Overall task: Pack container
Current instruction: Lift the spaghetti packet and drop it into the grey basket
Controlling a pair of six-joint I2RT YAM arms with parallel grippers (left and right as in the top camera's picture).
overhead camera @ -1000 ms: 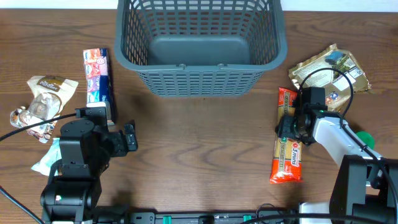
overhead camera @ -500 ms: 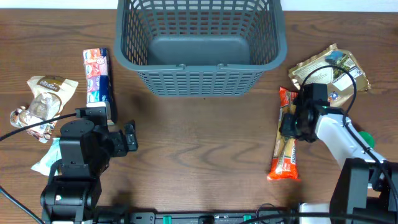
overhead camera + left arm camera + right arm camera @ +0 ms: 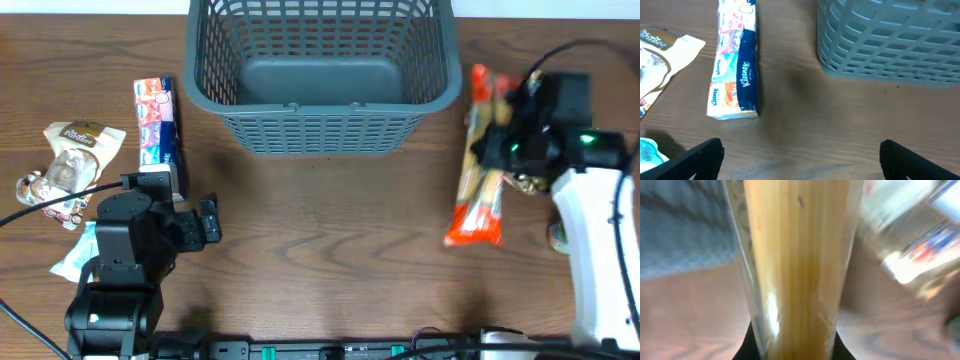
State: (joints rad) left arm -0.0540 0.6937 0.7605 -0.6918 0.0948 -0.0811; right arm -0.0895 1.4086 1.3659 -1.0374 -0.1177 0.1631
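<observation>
The right gripper lifts over the basket's rim next, turns the packet crosswise, lowers and releases it. The basket's empty bottom lies to its left in the overhead view.
The container (image 3: 320,130), a big dark grey lattice basket, stands at the back middle of the table with nothing inside. To its right, my right gripper (image 3: 505,150) is shut on a long orange spaghetti packet (image 3: 480,190) and holds it off the table. In the right wrist view the packet (image 3: 797,255) fills the space between the dark jaws of the gripper (image 3: 795,347), with the basket wall (image 3: 685,230) blurred at the left. My left gripper (image 3: 205,222) hovers open over bare wood at the front left. Its fingertips (image 3: 705,155) stand wide apart, with the basket's corner (image 3: 890,40) ahead.
A Kleenex tissue pack (image 3: 157,120) lies left of the basket, also in the left wrist view (image 3: 735,65). A brown snack pouch (image 3: 70,165) and a teal packet (image 3: 75,255) lie at the far left. A shiny pouch (image 3: 910,245) lies blurred under the right arm.
My right gripper closed on the spaghetti packet, lifted it off the table and carried it back, toward the basket's right side. The left arm has not moved.
</observation>
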